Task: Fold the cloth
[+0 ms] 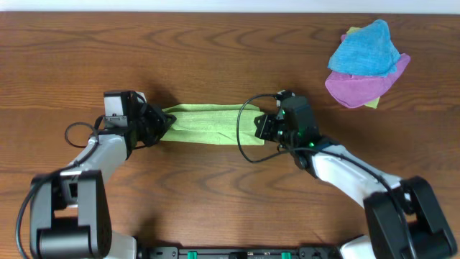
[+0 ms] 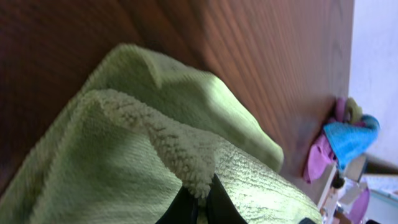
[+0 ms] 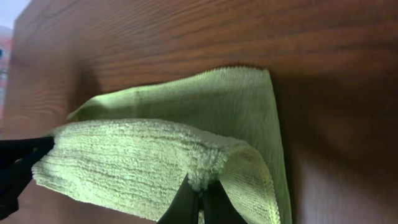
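My right gripper carries the cloth's pinched layer outward and down onto the lower layer's uncovered far edge [image 1: 249,107] [image 3: 249,76] next and releases, since that edge lies outward and below.
The lime-green cloth [image 1: 206,124] lies on the wooden table as a folded strip stretched between my two grippers. My left gripper [image 1: 167,124] is shut on its left end; in the left wrist view the black fingers [image 2: 200,200] pinch a fluffy edge of the cloth [image 2: 124,155]. My right gripper [image 1: 257,127] is shut on its right end; in the right wrist view the fingers [image 3: 200,196] pinch the upper layer of the cloth [image 3: 137,155], lifted over the lower layer. No white tag shows.
A bright blue cloth [image 1: 364,49] lies on a purple cloth [image 1: 359,88] at the back right of the table, with a bit of yellow-green under them. They also show in the left wrist view [image 2: 348,140]. Black cables loop beside both arms.
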Tool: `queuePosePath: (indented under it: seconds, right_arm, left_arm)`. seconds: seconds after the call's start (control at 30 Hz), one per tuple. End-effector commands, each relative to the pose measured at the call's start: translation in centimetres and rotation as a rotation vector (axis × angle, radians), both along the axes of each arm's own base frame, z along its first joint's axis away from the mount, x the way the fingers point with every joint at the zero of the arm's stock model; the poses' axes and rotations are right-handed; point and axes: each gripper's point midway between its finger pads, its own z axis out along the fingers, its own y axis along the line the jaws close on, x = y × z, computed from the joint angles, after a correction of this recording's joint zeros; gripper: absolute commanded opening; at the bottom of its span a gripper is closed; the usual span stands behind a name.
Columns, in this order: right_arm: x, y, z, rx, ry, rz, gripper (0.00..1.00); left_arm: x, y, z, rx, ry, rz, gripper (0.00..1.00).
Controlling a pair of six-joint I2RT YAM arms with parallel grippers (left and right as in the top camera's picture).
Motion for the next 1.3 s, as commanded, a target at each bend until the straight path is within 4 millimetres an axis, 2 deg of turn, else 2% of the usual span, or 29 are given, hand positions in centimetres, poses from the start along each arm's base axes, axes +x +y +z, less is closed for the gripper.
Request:
queuePosePath:
  seconds: [0.0, 0.3, 0.5, 0.77, 0.83, 0.9, 0.93, 0.97, 1.0, 1.03, 1.13, 1.27]
  right_arm:
    - [1.5, -1.0, -0.9, -0.074, -0.025, -0.008, 0.01]
    - [3.0, -1.1, -2.7, -0.127, -0.039, -0.017, 0.02]
    - [3.6, -1.8, -2.6, -0.163, -0.067, -0.038, 0.02]
    - [4.2, -2.5, -2.4, -0.204, -0.103, -0.063, 0.07]
    - [4.4, -2.4, -2.4, -0.216, -0.119, -0.051, 0.13]
    - [4.5, -2.4, -2.4, -0.216, -0.123, -0.050, 0.23]
    - [4.5, -2.4, -2.3, -0.218, -0.128, -0.047, 0.29]
    - [4.6, -2.4, -2.3, -0.222, -0.134, -0.042, 0.31]
    - [4.6, -2.3, -2.2, -0.223, -0.137, -0.040, 0.32]
    - [4.6, -2.3, -2.2, -0.222, -0.137, -0.040, 0.33]
    - [4.6, -2.0, -1.8, -0.203, -0.142, -0.027, 0.34]
    - [4.6, -1.6, 0.5, -0.170, -0.180, -0.018, 0.34]
  left_arm:
    - [1.1, 0.9, -0.9, 0.023, 0.022, 0.054, 0.06]
    - [2.9, 0.4, -2.1, 0.032, -0.006, 0.068, 0.06]
    - [4.2, -0.7, -2.1, 0.031, -0.030, 0.056, 0.06]
    - [5.3, -0.1, -1.7, 0.064, -0.050, 0.081, 0.06]
    - [5.3, 0.0, -1.7, 0.071, -0.050, 0.084, 0.15]
    - [5.3, 0.0, -1.7, 0.071, -0.051, 0.083, 0.34]
    - [5.3, 0.0, -1.7, 0.069, -0.051, 0.082, 0.48]
    - [5.3, 0.0, -1.7, 0.067, -0.051, 0.081, 0.54]
    - [5.3, -0.1, -1.6, 0.066, -0.052, 0.080, 0.65]
    - [5.3, -0.1, -1.5, 0.062, -0.055, 0.077, 0.71]
    - [5.7, -0.5, -0.9, 0.040, -0.072, 0.060, 0.79]
    - [6.8, -0.7, 1.0, 0.029, -0.136, 0.011, 0.87]
